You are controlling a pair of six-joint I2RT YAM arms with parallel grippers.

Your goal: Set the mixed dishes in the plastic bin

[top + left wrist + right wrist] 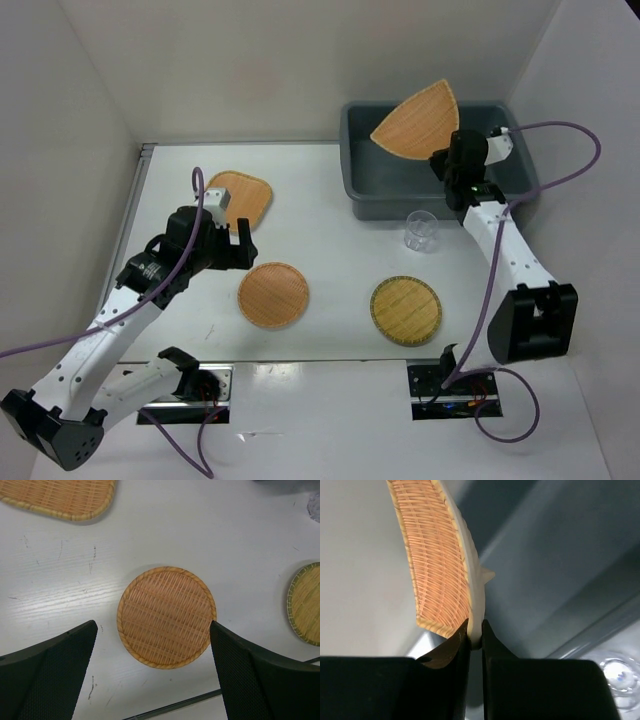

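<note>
The tilted woven plate goes down with my right gripper into the grey-blue bin (365, 195) next, toward the bin's bare bottom, because it still hangs above the bin's rim.
My right gripper (447, 160) is shut on the edge of a rounded-triangular woven plate (418, 122) and holds it tilted above the grey-blue plastic bin (365, 195); the plate (435, 560) stands on edge between the fingers in the right wrist view. My left gripper (237, 245) is open and empty above the round orange plate (273, 295), which lies between the fingers (55, 665) in the left wrist view (166, 616). A rounded-square plate (243, 196) lies at the back left. The paler round plate (406, 310) and the clear glass cup (420, 231) stand on the table.
The bin's inside (560, 555) looks bare below the held plate. White walls close in the table at the back and sides. The arm bases and cables sit along the near edge. The cup stands close to the bin's front wall and the right arm.
</note>
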